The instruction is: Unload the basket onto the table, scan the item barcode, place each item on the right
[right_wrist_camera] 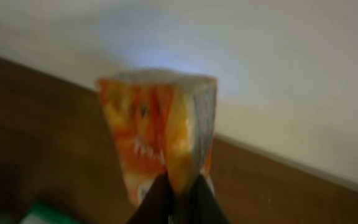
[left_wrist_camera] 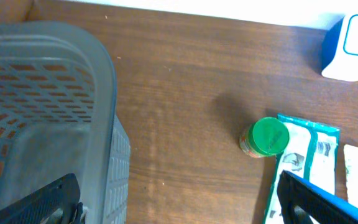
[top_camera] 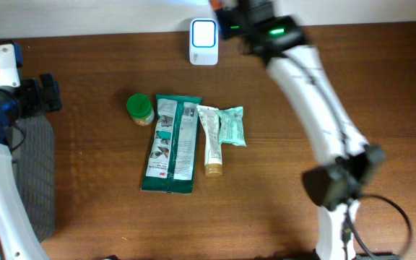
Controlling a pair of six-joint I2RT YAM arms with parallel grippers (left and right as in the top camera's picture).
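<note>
My right gripper moves back and to its right in the overhead view next, then down to release the packet, since uncluttered wood lies below it there.
An orange packet [right_wrist_camera: 157, 134], blurred in the right wrist view, stands upright, and my right gripper [right_wrist_camera: 179, 186] is shut on its lower edge. From overhead, the right gripper [top_camera: 231, 17] hangs at the table's far edge, just right of the white and blue barcode scanner [top_camera: 203, 42]; the arm hides most of the packet there. The scanner [left_wrist_camera: 352, 46] also shows at the top right of the left wrist view. My left gripper [top_camera: 45, 94] sits at the far left, open and holding nothing. In its own view the left gripper [left_wrist_camera: 179, 205] spans the basket's edge and bare wood.
A grey mesh basket [top_camera: 35, 173] stands at the left edge. Mid-table lie a green-lidded jar [top_camera: 141, 108], a green wipes pack [top_camera: 172, 144], a white tube [top_camera: 210, 141] and a teal packet [top_camera: 233, 126]. The right arm's base [top_camera: 334, 184] sits at the front right.
</note>
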